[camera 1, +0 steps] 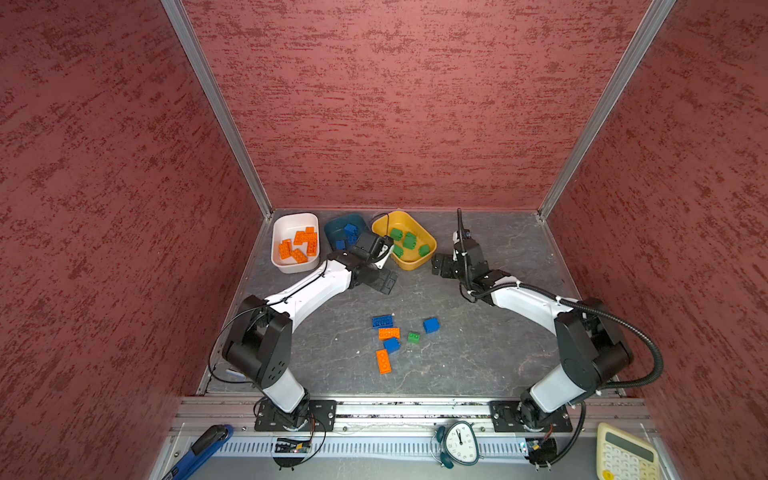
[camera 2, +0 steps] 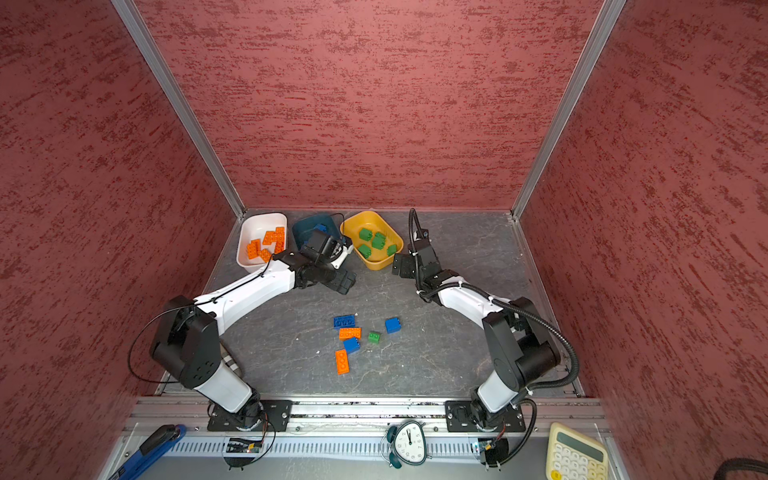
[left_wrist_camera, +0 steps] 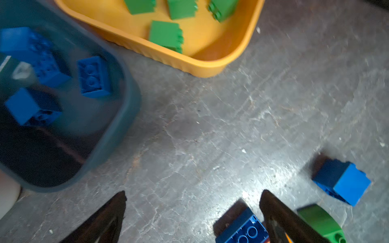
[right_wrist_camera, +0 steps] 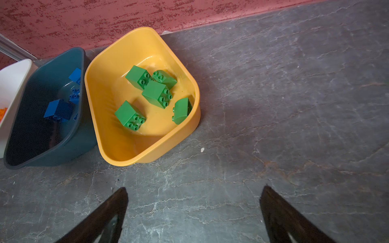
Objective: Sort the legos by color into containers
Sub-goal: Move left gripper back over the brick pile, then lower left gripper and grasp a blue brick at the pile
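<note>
My left gripper moves back and down onto the outermost blue lego (camera 1: 382, 321) next, since it is loose, nearest and below the gripper toward the base.
Three containers stand at the back: a white tub (camera 1: 291, 224) with orange legos (camera 1: 300, 243), a dark teal tub (camera 1: 336, 229) with blue legos (left_wrist_camera: 93, 77), and a yellow tub (camera 1: 411, 262) with green legos (right_wrist_camera: 156, 93). Several loose legos lie mid-table: blue (camera 1: 382, 321), orange (camera 1: 389, 333), green (camera 1: 413, 337), blue (camera 1: 431, 325), blue, orange (camera 1: 383, 361). My left gripper (left_wrist_camera: 194, 193) is open and empty above bare table just in front of the teal tub. My right gripper (right_wrist_camera: 193, 189) is open and empty in front of the yellow tub.
Red textured walls close in the table on three sides. An aluminium rail (camera 1: 415, 409) runs along the front with both arm bases on it. Beyond the rail lie a blue tool (camera 1: 199, 451), an alarm clock (camera 1: 459, 444) and a calculator (camera 1: 625, 455).
</note>
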Tool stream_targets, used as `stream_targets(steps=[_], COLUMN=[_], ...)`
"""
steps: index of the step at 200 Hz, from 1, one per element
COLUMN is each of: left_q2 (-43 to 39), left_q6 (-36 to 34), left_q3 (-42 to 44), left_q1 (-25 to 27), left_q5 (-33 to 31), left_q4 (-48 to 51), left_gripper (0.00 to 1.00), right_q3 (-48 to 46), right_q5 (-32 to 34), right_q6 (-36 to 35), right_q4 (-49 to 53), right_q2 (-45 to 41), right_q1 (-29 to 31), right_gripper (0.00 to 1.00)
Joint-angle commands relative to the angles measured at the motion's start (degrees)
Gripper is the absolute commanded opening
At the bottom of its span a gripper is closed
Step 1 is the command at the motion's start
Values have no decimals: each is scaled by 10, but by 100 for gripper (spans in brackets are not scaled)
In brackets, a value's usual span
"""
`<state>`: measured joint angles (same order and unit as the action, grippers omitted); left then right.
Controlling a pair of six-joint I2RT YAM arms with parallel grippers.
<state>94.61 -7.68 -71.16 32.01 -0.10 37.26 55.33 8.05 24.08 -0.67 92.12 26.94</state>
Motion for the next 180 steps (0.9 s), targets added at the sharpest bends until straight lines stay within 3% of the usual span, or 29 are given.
stream_targets(steps=[1,35,61,85,180], left_q2=[34,68,75,89,142], left_q6=[-44,-58,-67,-69,-61], left_q3=[-16,-33,-29,-19,-15], left_q1=[24,51,61,74,76], left_q5=[3,9,47,15,34], left_q4=[102,154,163,158,137], left_gripper=[99,88,83,76,58], right_q3=[-2,0,2,1,4], right_q5=[17,17,17,18,25], right_q6=[4,-2,-1,-2,-5], right_q4=[-28,-24,-20,-19,-2], right_q2=[-12,-11,-9,-10,-12], right_q1=[3,3,3,3,3], right_gripper=[99,99,99,99,99])
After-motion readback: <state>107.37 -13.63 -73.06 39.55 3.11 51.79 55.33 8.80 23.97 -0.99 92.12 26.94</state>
